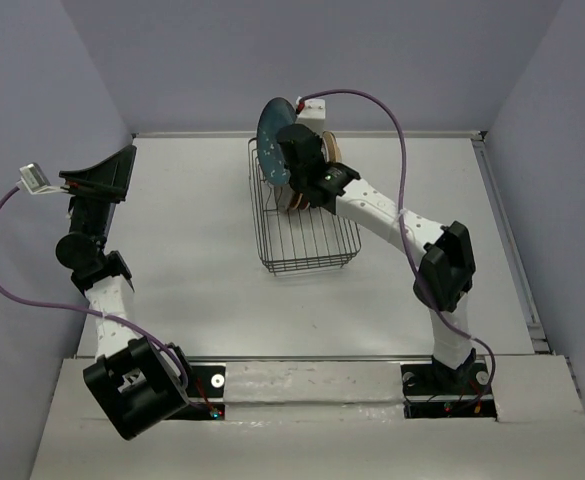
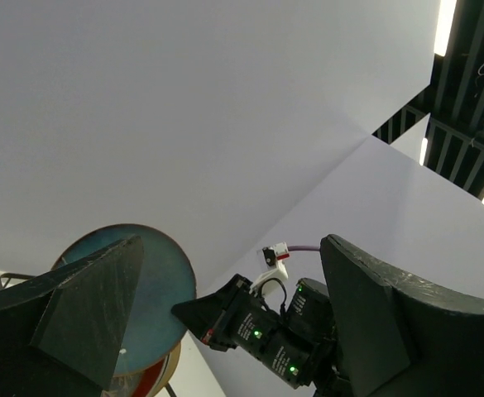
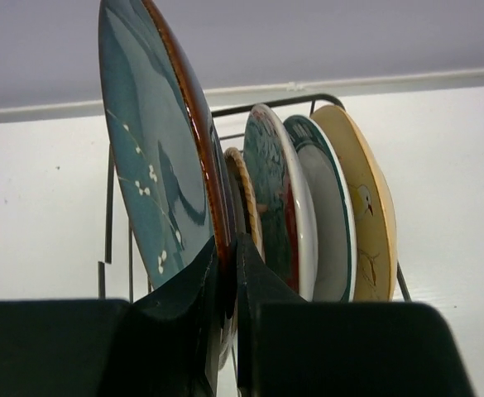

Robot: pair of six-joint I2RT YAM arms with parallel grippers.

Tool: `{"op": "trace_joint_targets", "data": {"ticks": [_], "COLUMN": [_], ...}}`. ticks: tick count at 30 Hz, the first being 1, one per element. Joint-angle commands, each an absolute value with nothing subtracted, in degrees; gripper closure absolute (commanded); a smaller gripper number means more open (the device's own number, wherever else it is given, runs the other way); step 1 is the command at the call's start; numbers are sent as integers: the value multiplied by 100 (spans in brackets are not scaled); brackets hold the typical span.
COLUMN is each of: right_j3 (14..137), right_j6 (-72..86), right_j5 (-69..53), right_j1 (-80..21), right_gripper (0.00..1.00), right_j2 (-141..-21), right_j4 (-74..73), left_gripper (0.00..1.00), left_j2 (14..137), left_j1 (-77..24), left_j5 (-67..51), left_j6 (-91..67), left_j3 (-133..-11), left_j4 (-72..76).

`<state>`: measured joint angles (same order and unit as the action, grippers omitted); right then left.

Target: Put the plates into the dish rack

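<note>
The right gripper shifts to the left in the top view next, then lowers by the rack's side, where the standing plates leave bare wires.
My right gripper (image 3: 229,265) is shut on the rim of a dark teal plate (image 3: 155,165) with small white blossoms, and holds it upright on edge. In the top view this plate (image 1: 272,138) stands over the far end of the black wire dish rack (image 1: 312,250). Behind it more plates stand in the rack: a thin one with a patterned rim (image 3: 243,186), a red-and-teal floral one (image 3: 270,190), a white teal-rimmed one (image 3: 324,223) and a tan one (image 3: 372,215). My left gripper (image 1: 102,180) is open and raised at the far left, holding nothing. In its own view it (image 2: 229,248) faces the teal plate (image 2: 155,306).
The near half of the rack has bare wire slots (image 1: 307,240). Grey walls enclose the white table (image 1: 192,280) on three sides. The right arm (image 1: 402,225) reaches diagonally from its base to the rack.
</note>
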<state>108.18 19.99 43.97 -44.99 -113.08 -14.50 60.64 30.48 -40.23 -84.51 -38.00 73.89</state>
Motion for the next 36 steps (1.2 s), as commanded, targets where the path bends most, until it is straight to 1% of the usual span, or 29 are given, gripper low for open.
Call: {"op": "trace_joint_targets", "data": {"ticks": [1,5,6,9,14,16,21,22,28,32,33,34,35,36], "right_j3": [11995,12374,12680,13129,13490,13448,13114,13096,12832,12534,12472,12419,12367,12323], "right_j6": [1312,634,441,-130,-369,-378,-18,400,1562,1845,1915,1916,1977,1995], "right_j5": [5651,6055,6308,6521,6644,6627,6443,6373,5740,5572,5555,5537,5433,5388], "right_j1": [-4710,-4833,-4886,-4956,-5010,-5010,-5010,-5010,-5063,-5124,-5176,-5177,-5177,-5177], "right_gripper": [93,93,93,93,93,93,93,93,93,93,87,87,75,70], "right_j2": [-11434,-11829,-12082,-12409,-12858,-12902,-12928,-12955,-13096,-13078,-13052,-13052,-12991,-12947], "right_j4": [-334,-273,-255,-229,-211,-211,-368,-656,-1378,-1415,-1424,-1424,-1424,-1424], "left_gripper": [1,1,1,1,1,1,1,1,1,1,1,1,1,1], "left_j2": [5985,5950,5959,5994,6099,6126,6108,6108,6108,6100,6108,6091,6091,6082], "left_j1": [3085,3085,3085,3085,3085,3085,3085,3076,3076,3076,3076,3076,3076,3076], "left_j5": [-4043,-4034,-4025,-4008,-4008,-3999,-3999,-3999,-3999,-3990,-3999,-3999,-3999,-4008], "left_j6": [-8393,-8376,-8376,-8376,-8376,-8393,-8402,-8385,-8350,-8306,-8314,-8314,-8306,-8306], "left_j3": [-3788,-3797,-3797,-3779,-3771,-3762,-3762,-3762,-3762,-3762,-3770,-3762,-3762,-3753], "left_j4": [9519,9492,9475,9466,9457,9457,9466,9466,9387,9316,9316,9308,9308,9299]}}
